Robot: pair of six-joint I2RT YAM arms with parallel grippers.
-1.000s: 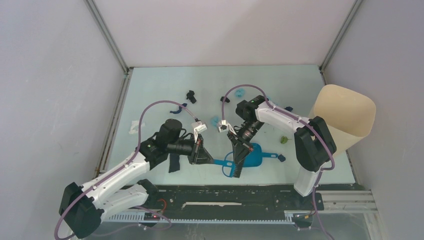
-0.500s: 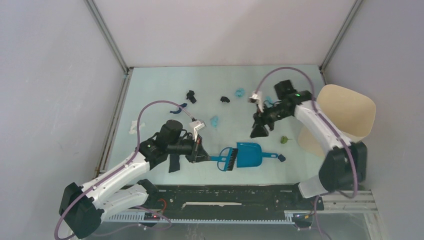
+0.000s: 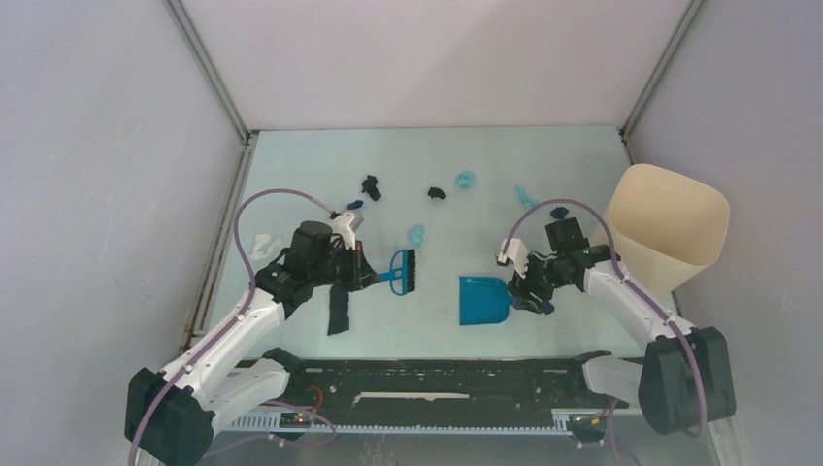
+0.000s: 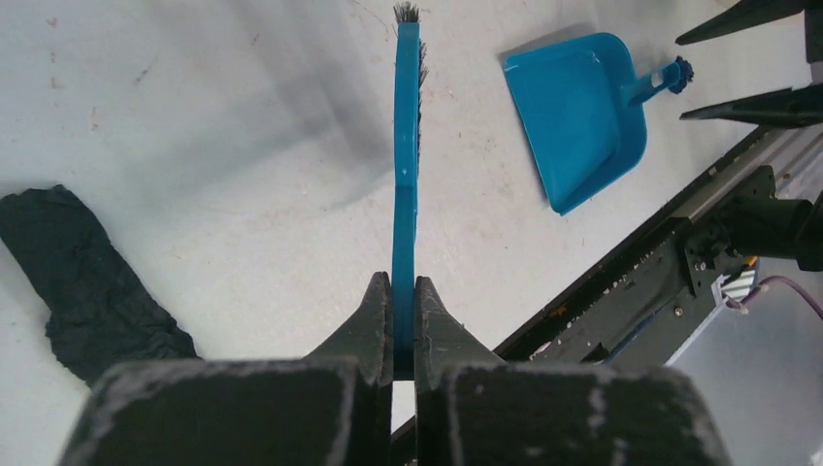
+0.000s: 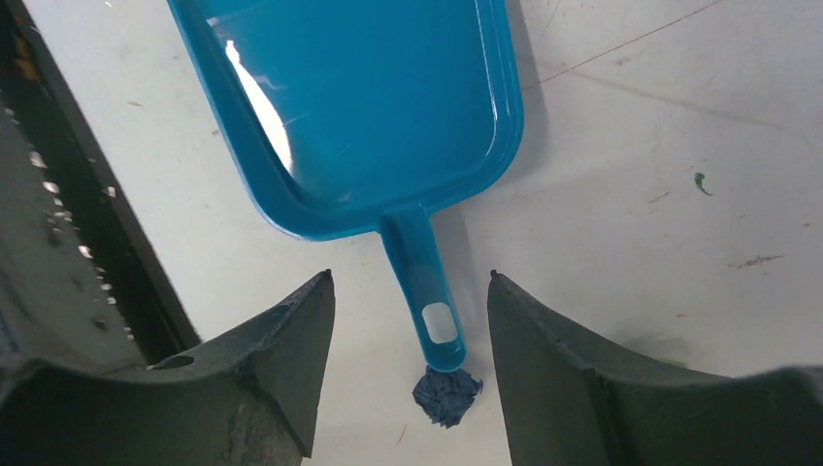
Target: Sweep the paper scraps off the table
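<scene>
The dustpan's handle (image 5: pixel 430 303) is lined up between the right gripper's open fingertips but still below them, so the robot next needs to lower that gripper around the handle, by the hole, and close it.
My left gripper (image 3: pixel 375 275) (image 4: pixel 404 282) is shut on the handle of the blue hand brush (image 3: pixel 401 272) (image 4: pixel 406 165), bristles pointing away. The blue dustpan (image 3: pixel 482 300) (image 5: pixel 359 107) lies flat on the table (image 3: pixel 485 146). My right gripper (image 3: pixel 530 292) (image 5: pixel 410 277) is open, its fingers on either side of the dustpan handle (image 5: pixel 428 291) without touching it. A dark blue paper scrap (image 5: pixel 446 396) sits at the handle's tip. More paper scraps lie farther back: black ones (image 3: pixel 370 185), light blue ones (image 3: pixel 466 179), one near the brush (image 3: pixel 416 234).
A tall beige bin (image 3: pixel 670 228) stands at the right edge. A long black crumpled strip (image 3: pixel 339 311) (image 4: pixel 87 286) lies beside my left arm, a white scrap (image 3: pixel 262 243) near the left frame. The black rail (image 3: pixel 437 374) runs along the near edge.
My left arm pulled the brush left and back, away from the dustpan. My right arm let go at the dustpan, swung back, then came to the dustpan handle with jaws open.
</scene>
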